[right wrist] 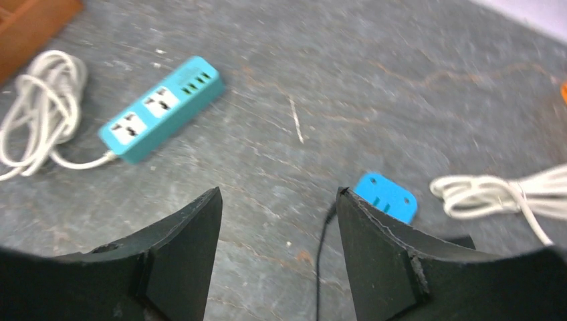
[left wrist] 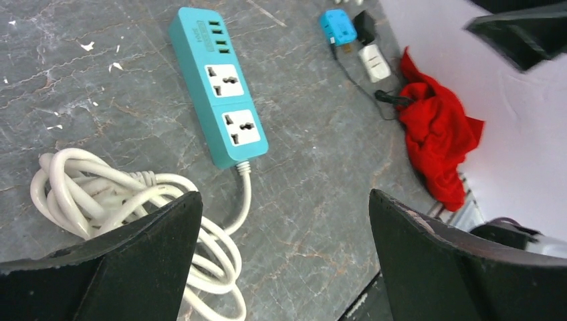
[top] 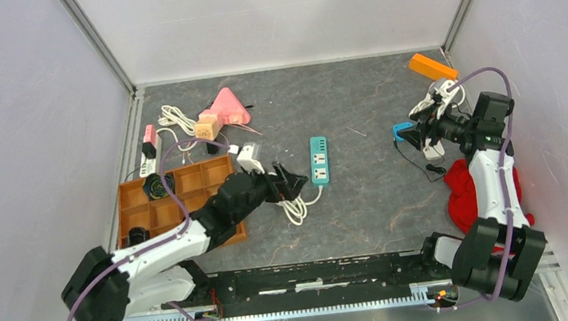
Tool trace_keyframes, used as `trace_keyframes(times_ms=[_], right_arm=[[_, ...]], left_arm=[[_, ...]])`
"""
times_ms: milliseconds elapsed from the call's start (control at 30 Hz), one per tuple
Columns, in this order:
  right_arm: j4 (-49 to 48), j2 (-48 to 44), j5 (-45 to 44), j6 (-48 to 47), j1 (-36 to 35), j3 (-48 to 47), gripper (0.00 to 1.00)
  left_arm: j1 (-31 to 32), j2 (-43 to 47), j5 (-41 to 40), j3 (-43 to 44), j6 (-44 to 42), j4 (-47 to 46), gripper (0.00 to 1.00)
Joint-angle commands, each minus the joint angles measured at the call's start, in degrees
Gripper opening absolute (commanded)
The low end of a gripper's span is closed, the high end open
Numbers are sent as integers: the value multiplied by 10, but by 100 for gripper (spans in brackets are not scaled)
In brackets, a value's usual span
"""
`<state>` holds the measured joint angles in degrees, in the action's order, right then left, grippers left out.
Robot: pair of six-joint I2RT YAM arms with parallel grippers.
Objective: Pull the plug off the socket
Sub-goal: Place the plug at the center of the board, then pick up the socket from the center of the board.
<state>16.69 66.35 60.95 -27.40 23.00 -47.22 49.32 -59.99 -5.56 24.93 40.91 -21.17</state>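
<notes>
I need to move my left gripper to the right in the top view and down over the seam between the socket's outlets, since the strip (top: pixel 319 160) lies beyond its fingers.
The socket, a teal power strip (top: pixel 319 160), lies flat mid-table; both its outlets (left wrist: pixel 231 103) are bare. Its white cord (left wrist: pixel 100 194) is coiled at the near end. A blue plug (top: pixel 402 131) with a thin black lead lies on the table far to the right, apart from the strip. My left gripper (top: pixel 290 184) hovers open over the cord coil, just short of the strip (left wrist: pixel 220 83). Near the right wall, my right gripper (right wrist: pixel 279 190) stands open with nothing between its fingers. The blue plug (right wrist: pixel 386 196) sits just beyond its right fingertip.
A red cloth (top: pixel 470 188) lies by the right arm. A brown divided tray (top: pixel 176 197) sits at the left, a white adapter (top: pixel 248 158) beside it. A pink wedge (top: pixel 228 106), an orange block (top: pixel 431 65) and a white cable (right wrist: pixel 495 194) lie farther back.
</notes>
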Motion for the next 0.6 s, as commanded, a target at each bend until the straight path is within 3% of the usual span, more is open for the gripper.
trace_keyframes(times_ms=[0,333,567], right_arm=[[-5,-44,93,-24,2,5,71],[-12,-54,102,-25,2,12,71],[0,-38,105,-45,2,12,71]], left_arm=[[-2,-83,-26,86,-25,46,100],[-2,-329,-116,365,-53,261,100],[9,-450,-122,485,-94,320,100]])
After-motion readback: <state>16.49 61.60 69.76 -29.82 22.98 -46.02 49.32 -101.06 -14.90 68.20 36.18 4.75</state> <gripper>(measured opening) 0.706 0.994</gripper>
